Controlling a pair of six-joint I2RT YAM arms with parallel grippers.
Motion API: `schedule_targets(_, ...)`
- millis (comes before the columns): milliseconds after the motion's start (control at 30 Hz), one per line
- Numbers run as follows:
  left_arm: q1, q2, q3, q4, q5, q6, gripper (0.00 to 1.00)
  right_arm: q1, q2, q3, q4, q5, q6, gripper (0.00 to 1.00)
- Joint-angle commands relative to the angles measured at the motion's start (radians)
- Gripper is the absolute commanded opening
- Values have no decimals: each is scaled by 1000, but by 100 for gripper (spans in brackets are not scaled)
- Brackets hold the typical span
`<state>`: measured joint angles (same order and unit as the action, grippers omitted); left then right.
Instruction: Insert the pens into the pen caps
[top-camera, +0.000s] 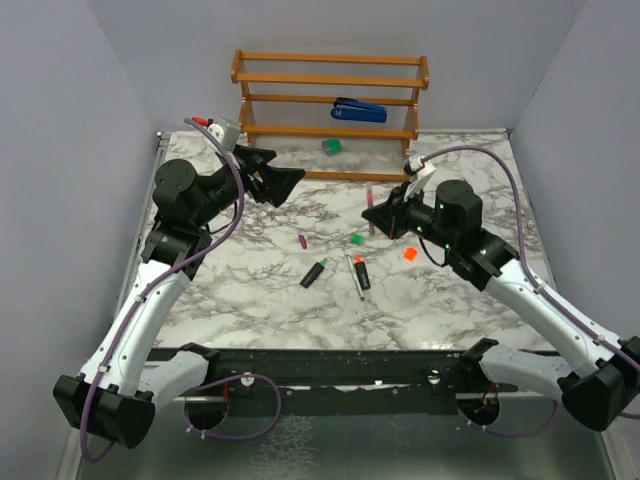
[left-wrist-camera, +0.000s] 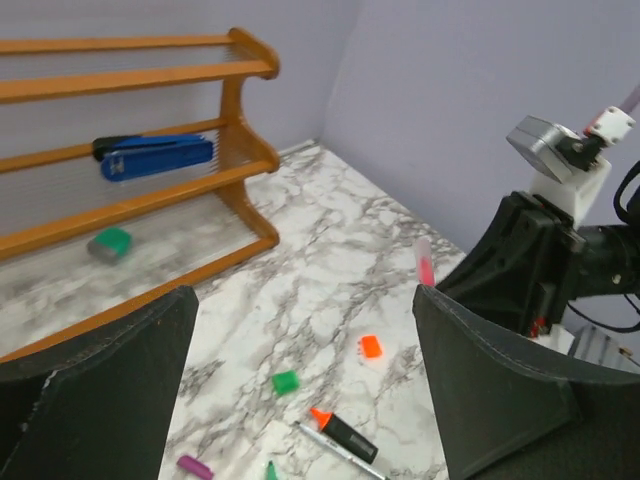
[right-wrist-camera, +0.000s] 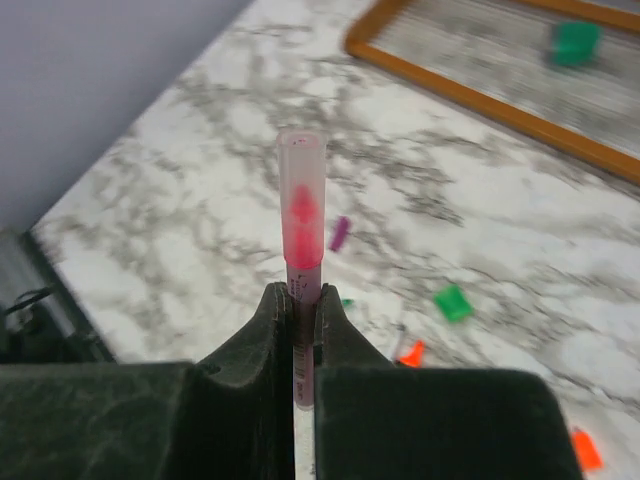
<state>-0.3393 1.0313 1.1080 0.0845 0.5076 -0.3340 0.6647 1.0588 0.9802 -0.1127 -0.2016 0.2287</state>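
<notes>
My right gripper holds the capped pink pen. Next it needs to tip its fingers down, lower the pen flat onto the clear marble (right-wrist-camera: 558, 330) beside the green cap below the gripper and let go of the pen.
My right gripper (top-camera: 374, 213) (right-wrist-camera: 302, 296) is shut on the thin pink pen (right-wrist-camera: 303, 330), holding it upright above the table. A pale pink see-through cap (right-wrist-camera: 302, 205) sits over its tip. My left gripper (top-camera: 278, 172) (left-wrist-camera: 300, 400) is open and empty, raised near the rack. On the table lie the magenta cap (top-camera: 303, 241), green cap (top-camera: 357, 239), orange cap (top-camera: 408, 254), green-tipped marker (top-camera: 314, 272), orange-tipped marker (top-camera: 361, 272) and thin grey pen (top-camera: 355, 280). The left wrist view shows the orange cap (left-wrist-camera: 371, 347), green cap (left-wrist-camera: 285, 381) and orange-tipped marker (left-wrist-camera: 342, 432).
A wooden rack (top-camera: 330, 100) stands at the back with a blue stapler (top-camera: 358, 110) on a shelf and a green block (top-camera: 331, 146) under it. Grey walls close in the left, right and back sides.
</notes>
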Motion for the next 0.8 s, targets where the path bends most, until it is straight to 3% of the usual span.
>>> schedule_targets(0, 37, 6, -46, -152, 62, 58, 82, -192, 127, 38, -147, 49, 0, 0)
schedule_targets(100, 9, 97, -71, -282, 153, 101, 67, -279, 286, 165, -225, 52, -22, 1)
schedule_targets(300, -210, 257, -115, -524, -196, 254, 66, -295, 682, 554, -501, 96, -95, 2)
schedule_targets(633, -354, 459, -128, -550, -472, 243, 66, -310, 888, 612, -502, 152, -67, 0)
schedule_targets(767, -363, 496, -139, -521, -499, 238, 66, -310, 916, 583, -489, 158, -57, 2)
